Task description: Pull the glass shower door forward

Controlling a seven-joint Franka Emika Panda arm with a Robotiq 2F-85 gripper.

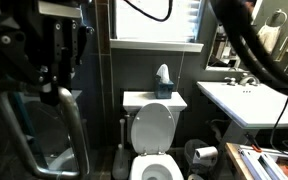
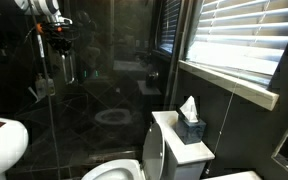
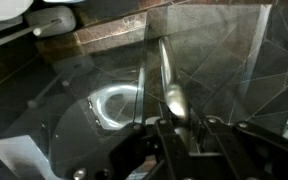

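Observation:
Next, my gripper pulls back and toward the toilet's side with the handle's upper part, then releases the tube, since the fingers already straddle it.
The glass shower door is a tall clear pane at the left in an exterior view, and fills the left half of the frame in an exterior view. Its curved brushed-metal tube handle hangs below my gripper. In the wrist view the handle runs straight down between my fingers, with the greenish glass edge just left of it. My gripper looks shut on the handle's upper part. It also shows high on the door in an exterior view.
A white toilet with a tissue box on its tank stands right of the door. A sink and a toilet-paper roll are further right. The blinded window is on the wall behind the toilet.

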